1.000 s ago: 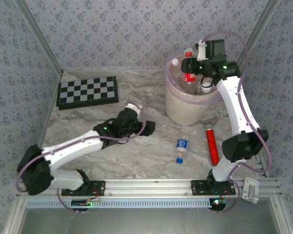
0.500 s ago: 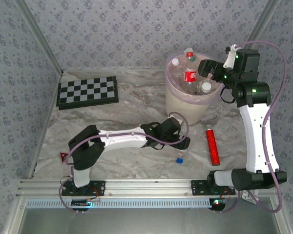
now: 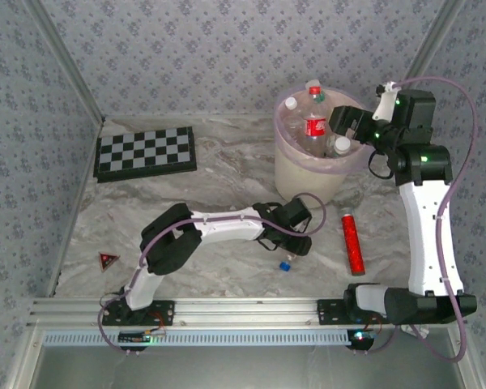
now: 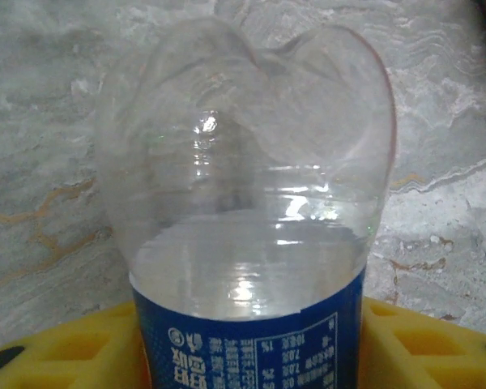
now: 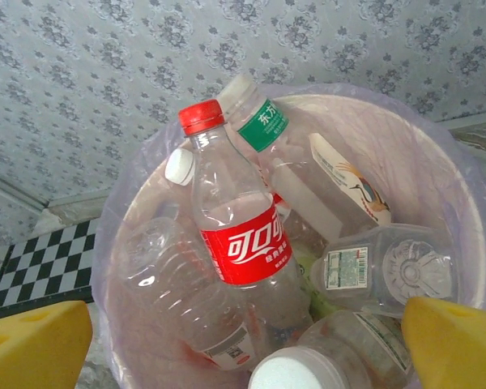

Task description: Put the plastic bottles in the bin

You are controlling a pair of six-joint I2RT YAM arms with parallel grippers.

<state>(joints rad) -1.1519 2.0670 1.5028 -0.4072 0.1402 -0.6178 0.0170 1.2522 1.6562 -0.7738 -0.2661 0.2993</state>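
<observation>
The bottle's clear bottom end is back from the robot's right gripper, past the bin (image 3: 308, 182), so the robot will next bring that gripper back across the bin and close on that end.
A clear plastic bottle (image 4: 243, 203) with a blue label lies on the marble table. My left gripper (image 4: 243, 348) is shut on it, a yellow pad (image 4: 57, 352) pressed to each side of the label. From above, the left gripper (image 3: 298, 241) covers the bottle's body and its blue cap (image 3: 285, 264) sticks out toward the near edge. The bin (image 3: 308, 182), cream with a pink liner, holds several bottles, among them a red-labelled one (image 5: 243, 243) and a green-labelled one (image 5: 263, 121). My right gripper (image 3: 347, 123) hangs open over the bin's right rim (image 5: 458, 186), empty.
A slim red cylinder (image 3: 354, 243) lies on the table right of the left gripper. A checkerboard (image 3: 146, 151) lies at the back left. A small red triangle (image 3: 107, 260) sits near the front left. Patterned walls close in three sides.
My left arm swung right across the table to the blue-labelled bottle and closed on it. My right gripper drew back to the bin's right side and opened fully.
</observation>
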